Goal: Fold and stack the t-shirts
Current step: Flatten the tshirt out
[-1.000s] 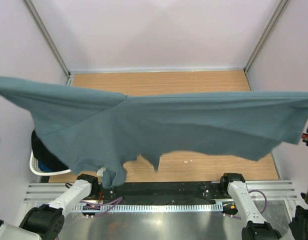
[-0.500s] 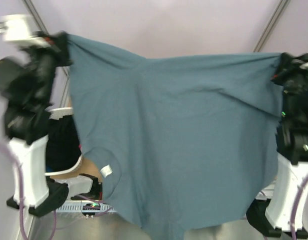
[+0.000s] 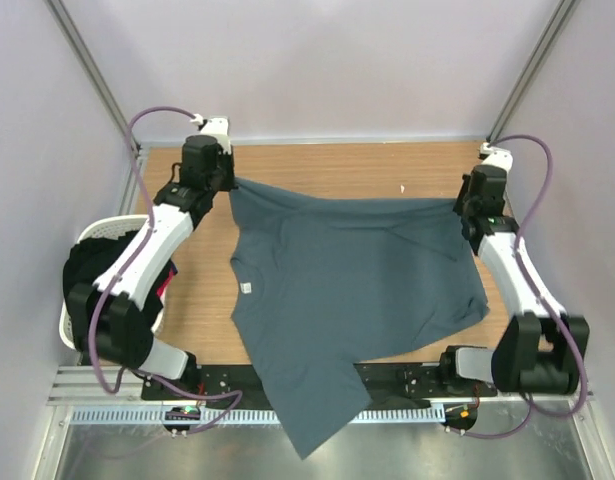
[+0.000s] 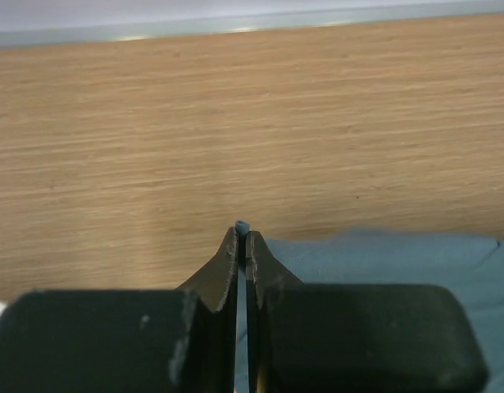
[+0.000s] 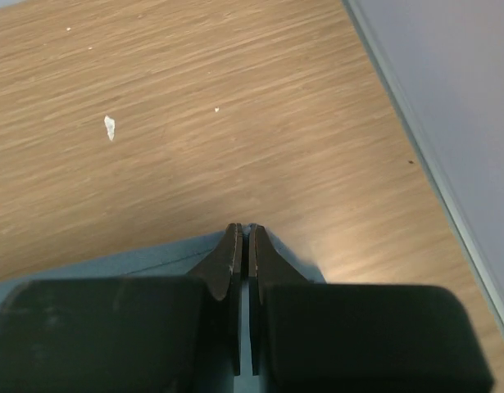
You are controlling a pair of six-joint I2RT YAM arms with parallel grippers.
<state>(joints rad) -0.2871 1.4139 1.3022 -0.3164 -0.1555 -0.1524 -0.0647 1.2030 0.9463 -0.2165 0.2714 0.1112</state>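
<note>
The right gripper drags the t-shirt's held corner outward over the bare far wood next and releases it, as the t-shirt overhangs the table's near edge.
A slate blue-grey t-shirt lies spread across the wooden table, its small white neck label at the left and one end hanging over the near edge. My left gripper is shut on its far left corner; a bit of blue cloth shows between the tips. My right gripper is shut on the far right corner, with cloth running left from the tips. Both grippers are low over the table at the far side.
A white laundry basket with dark clothes stands at the table's left edge, under my left arm. A small white scrap lies on the wood near the far right and also shows in the right wrist view. Walls close the sides.
Both grippers swung the shirt from high in front of the camera down and away. It now lies spread on the table, still held at both far corners.
</note>
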